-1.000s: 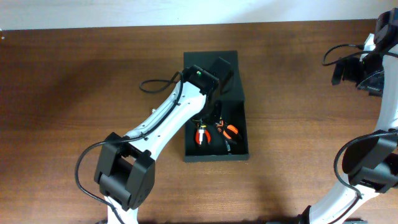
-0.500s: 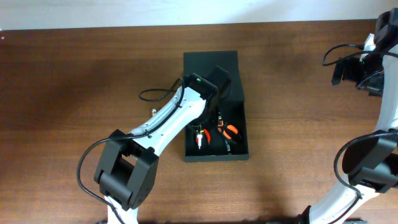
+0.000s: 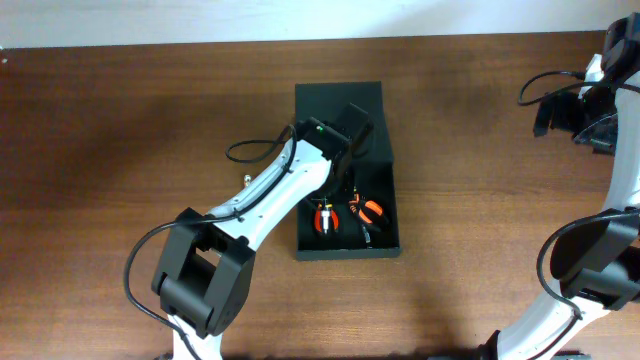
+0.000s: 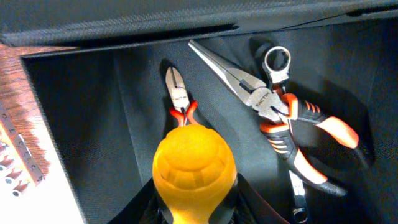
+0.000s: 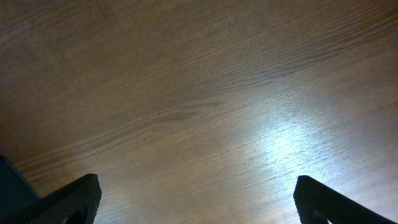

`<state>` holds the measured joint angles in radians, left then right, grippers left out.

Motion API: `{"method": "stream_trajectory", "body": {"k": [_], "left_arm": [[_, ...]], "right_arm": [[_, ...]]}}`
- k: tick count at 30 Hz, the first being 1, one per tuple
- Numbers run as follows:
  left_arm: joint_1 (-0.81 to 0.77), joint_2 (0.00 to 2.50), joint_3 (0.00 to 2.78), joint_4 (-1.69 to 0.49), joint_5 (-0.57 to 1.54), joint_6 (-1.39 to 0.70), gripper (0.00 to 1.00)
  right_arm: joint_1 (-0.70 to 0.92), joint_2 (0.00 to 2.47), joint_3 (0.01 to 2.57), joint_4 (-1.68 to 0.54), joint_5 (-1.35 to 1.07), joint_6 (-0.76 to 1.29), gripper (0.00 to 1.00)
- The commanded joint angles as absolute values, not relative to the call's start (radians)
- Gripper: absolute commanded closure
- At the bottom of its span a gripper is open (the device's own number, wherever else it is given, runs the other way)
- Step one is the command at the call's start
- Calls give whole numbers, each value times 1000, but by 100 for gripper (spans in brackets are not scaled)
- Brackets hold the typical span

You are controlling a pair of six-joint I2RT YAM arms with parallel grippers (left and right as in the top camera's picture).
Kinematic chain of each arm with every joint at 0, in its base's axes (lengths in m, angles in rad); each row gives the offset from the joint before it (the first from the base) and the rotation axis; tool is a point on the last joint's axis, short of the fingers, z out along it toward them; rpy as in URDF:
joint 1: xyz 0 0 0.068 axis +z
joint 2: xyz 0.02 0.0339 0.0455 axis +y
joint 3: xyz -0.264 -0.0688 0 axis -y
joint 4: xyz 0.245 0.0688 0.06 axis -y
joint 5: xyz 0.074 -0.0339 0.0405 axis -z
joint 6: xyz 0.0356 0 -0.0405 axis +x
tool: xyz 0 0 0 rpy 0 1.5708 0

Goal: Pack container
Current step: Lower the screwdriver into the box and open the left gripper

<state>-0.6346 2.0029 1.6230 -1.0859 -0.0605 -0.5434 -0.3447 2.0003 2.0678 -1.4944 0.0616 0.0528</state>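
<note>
The red-handled cutters lie below the left gripper on the bottom of the box, so the robot will next lower that gripper and let go of the round yellow tool handle (image 4: pixel 194 165) onto the cutters.
The container (image 3: pixel 345 251) is a black box with its flap lid (image 3: pixel 338 96) open at the far side. Inside lie small red-handled cutters (image 4: pixel 179 99), orange-and-black long-nose pliers (image 4: pixel 273 106) and a ring wrench (image 4: pixel 278 62); cutters (image 3: pixel 325 216) and pliers (image 3: pixel 366 211) also show from overhead. My left gripper (image 4: pixel 194 205) is shut on a round yellow tool handle (image 4: pixel 194 165), held above the box floor (image 4: pixel 93 124) right over the cutters' handles. From overhead the left gripper (image 3: pixel 338 178) reaches into the box and hides the handle. My right gripper (image 5: pixel 196 205) is open and empty over bare wood.
The wooden table (image 3: pixel 120 130) surrounds the box. The right arm (image 3: pixel 590 110) hangs over the far right corner, well away from the box. A white strip with small screws (image 4: pixel 18 155) shows at the left edge of the left wrist view.
The left wrist has moved slightly lower over the box. The red-handled cutters show clearly again. The right arm has not moved.
</note>
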Motion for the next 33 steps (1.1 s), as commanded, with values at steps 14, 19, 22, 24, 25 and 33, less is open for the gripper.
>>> {"method": "stream_trajectory", "body": {"k": [14,19,22,24,25,33], "left_arm": [[-627,2116,1618,-1084,-61,-553,61],[-627,2116,1618,-1084,-62,-553,44],[-627,2116,1619,-1076,-84,-552,40],[-627,2116,1619,-1068,-96,-551,40],[-627,2116,1621,-1065,-99,-543,39],[-617,2115,1743,-1091,-99,-444,29]], "right_arm": [[-348,1993,2064,-1494,56,61,1],[-348,1993,2064,-1495,56,61,1],[-348,1993,2064,-1494,56,61,1],[-348,1993,2064,-1494,56,61,1],[-348,1993,2064,-1494,56,61,1],[-348,1993,2064,-1495,56,61,1]]}}
